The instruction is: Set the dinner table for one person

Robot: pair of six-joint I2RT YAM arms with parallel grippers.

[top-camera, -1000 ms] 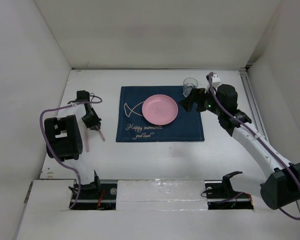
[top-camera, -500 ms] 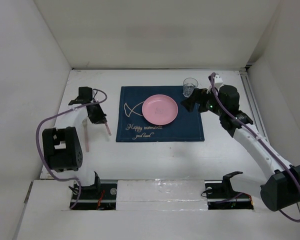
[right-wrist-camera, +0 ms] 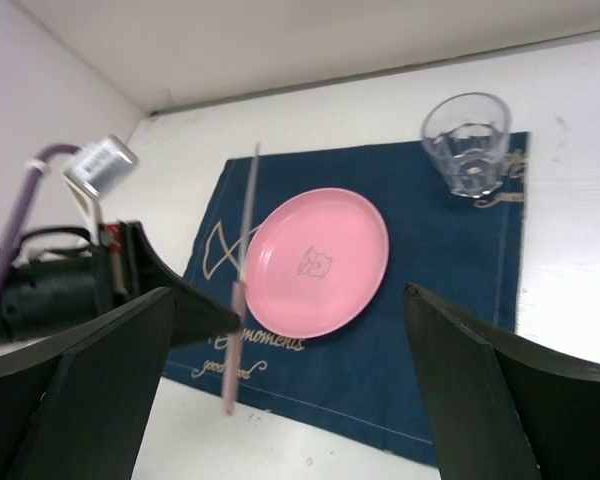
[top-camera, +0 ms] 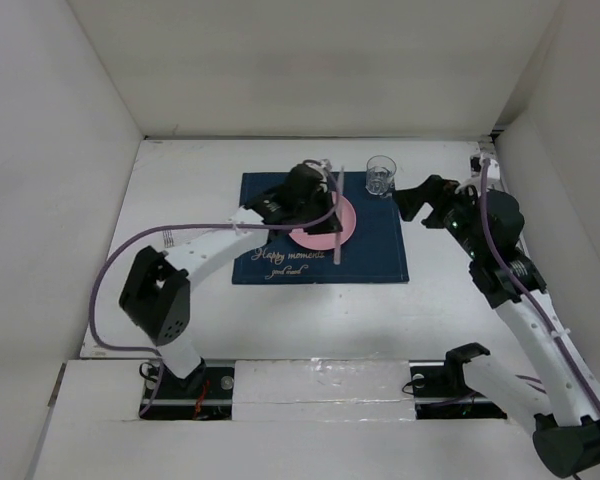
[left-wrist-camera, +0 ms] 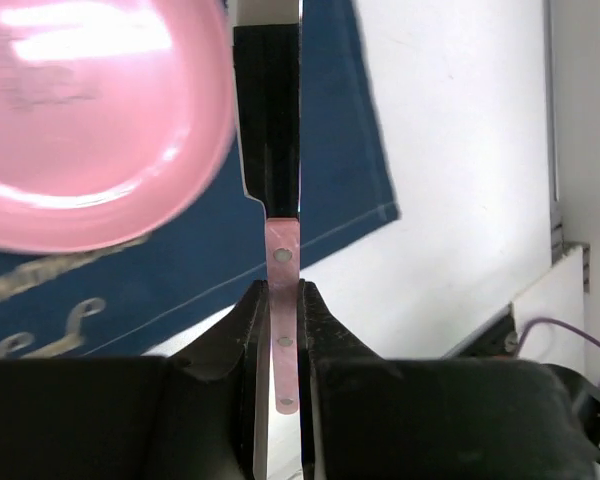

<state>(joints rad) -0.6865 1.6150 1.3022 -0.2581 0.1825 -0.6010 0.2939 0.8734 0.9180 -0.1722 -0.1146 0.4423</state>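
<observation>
The robot will next lower its left gripper toward the right in the top view to let go of the knife (top-camera: 337,215), because the mat's bare strip (top-camera: 389,238) is below it on that side.
My left gripper (top-camera: 328,222) is shut on the pink handle of a knife (top-camera: 337,215) and holds it above the right part of the pink plate (top-camera: 315,238). In the left wrist view the handle (left-wrist-camera: 283,300) is pinched between the jaws of the left gripper (left-wrist-camera: 282,295), with the dark blade (left-wrist-camera: 267,110) pointing away past the plate (left-wrist-camera: 90,120). The plate lies on a navy placemat (top-camera: 380,250) on the white dinner table (top-camera: 210,310). My right gripper (top-camera: 412,200) hangs open to the right of the mat, with nothing between its fingers (right-wrist-camera: 110,380).
A clear glass (top-camera: 381,174) stands on the mat's far right corner, and the right wrist view shows the glass (right-wrist-camera: 466,143) beyond the plate (right-wrist-camera: 317,262). White walls enclose the table on three sides. A rail (top-camera: 500,190) runs along the right edge.
My left arm has swung from the left side of the table to over the plate, carrying the knife. The right arm has drawn back to the right, away from the plate.
</observation>
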